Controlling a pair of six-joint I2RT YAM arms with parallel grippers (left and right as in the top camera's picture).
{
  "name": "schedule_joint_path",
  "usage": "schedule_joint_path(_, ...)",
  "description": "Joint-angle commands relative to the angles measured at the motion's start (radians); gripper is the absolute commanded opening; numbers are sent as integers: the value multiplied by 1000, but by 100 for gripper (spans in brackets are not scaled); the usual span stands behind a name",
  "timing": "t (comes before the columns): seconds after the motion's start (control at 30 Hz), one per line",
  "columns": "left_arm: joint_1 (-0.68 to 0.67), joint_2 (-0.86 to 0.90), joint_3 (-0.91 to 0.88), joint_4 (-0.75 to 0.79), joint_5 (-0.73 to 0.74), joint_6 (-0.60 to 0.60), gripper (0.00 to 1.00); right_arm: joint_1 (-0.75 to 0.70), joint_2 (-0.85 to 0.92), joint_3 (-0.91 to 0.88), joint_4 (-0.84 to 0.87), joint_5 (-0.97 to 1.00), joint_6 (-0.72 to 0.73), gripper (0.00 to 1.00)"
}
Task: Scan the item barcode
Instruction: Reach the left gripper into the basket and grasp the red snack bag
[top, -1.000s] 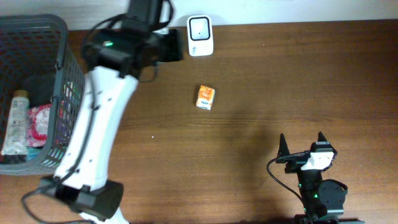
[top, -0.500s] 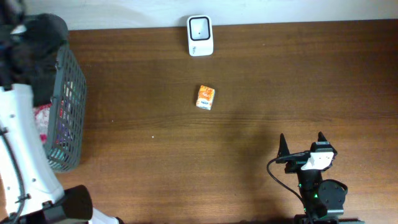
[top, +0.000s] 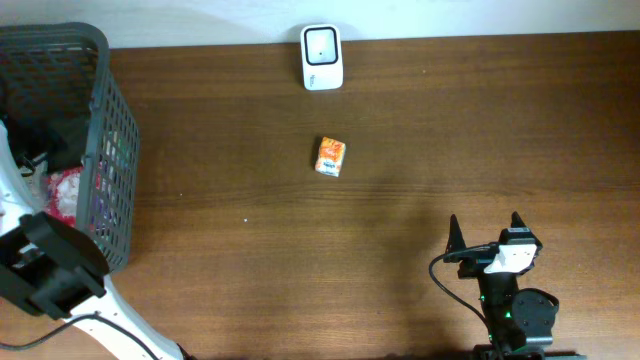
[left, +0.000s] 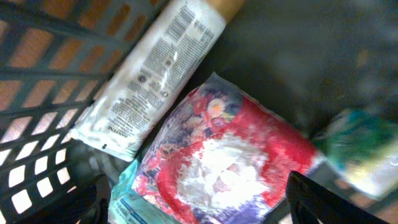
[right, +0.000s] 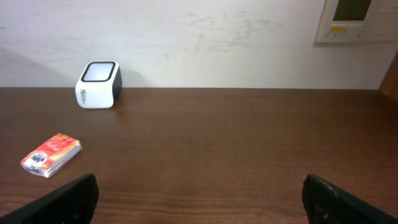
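Next, my left gripper lowers into the basket and slightly back onto the red floral packet's near end, since it lies uncovered below the open fingers.
A white barcode scanner (top: 322, 58) stands at the table's far edge, and the right wrist view shows the scanner (right: 98, 84) too. A small orange packet (top: 330, 157) lies flat on the wood in front of it, apart from both grippers; the same packet (right: 51, 154) shows at left in the right wrist view. My left gripper (left: 205, 202) hangs open over the basket, just above a red floral packet (left: 230, 162). Beside that lies a white tube (left: 155, 68) with its printed back up. My right gripper (top: 485, 225) rests open at the near right, holding nothing.
The grey mesh basket (top: 118, 150) fills the left end of the table, and my left arm (top: 50, 275) bends around its near side. A blurred green item (left: 367, 146) lies at the basket's right in the wrist view. A wall panel (right: 356, 18) hangs behind the table.
My left arm has swung from beside the scanner across to the basket, and its jaws have widened. The orange packet, the scanner and the right arm have not moved.
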Motion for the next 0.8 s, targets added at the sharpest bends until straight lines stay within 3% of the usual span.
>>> schedule_joint_path(0.0,5,55,-18,-11,-45,49,87,8,-6,-9,-1,12,1,99)
schedule_joint_path(0.2,40,92,-83,-19,-64,61,93,8,-6,-9,-1,12,1,99)
schedule_joint_path(0.27,79,93,-85,-23,-45,61,90,8,-6,-9,-1,12,1,99)
schedule_joint_path(0.3,104,93,-86,-23,24,63,86,8,-6,-9,-1,12,1,99)
schedule_joint_path(0.37,139,93,-109,-3,187,183,86,8,-6,-9,-1,12,1,99)
schedule_joint_path(0.57,146,94,-302,120,272,250,84,8,-6,-9,-1,12,1,99)
schedule_joint_path(0.63,146,94,-365,158,314,288,70,8,-6,-9,-1,12,1,98)
schedule_joint_path(0.77,146,93,-369,150,316,286,8,8,-6,-9,-1,12,1,99)
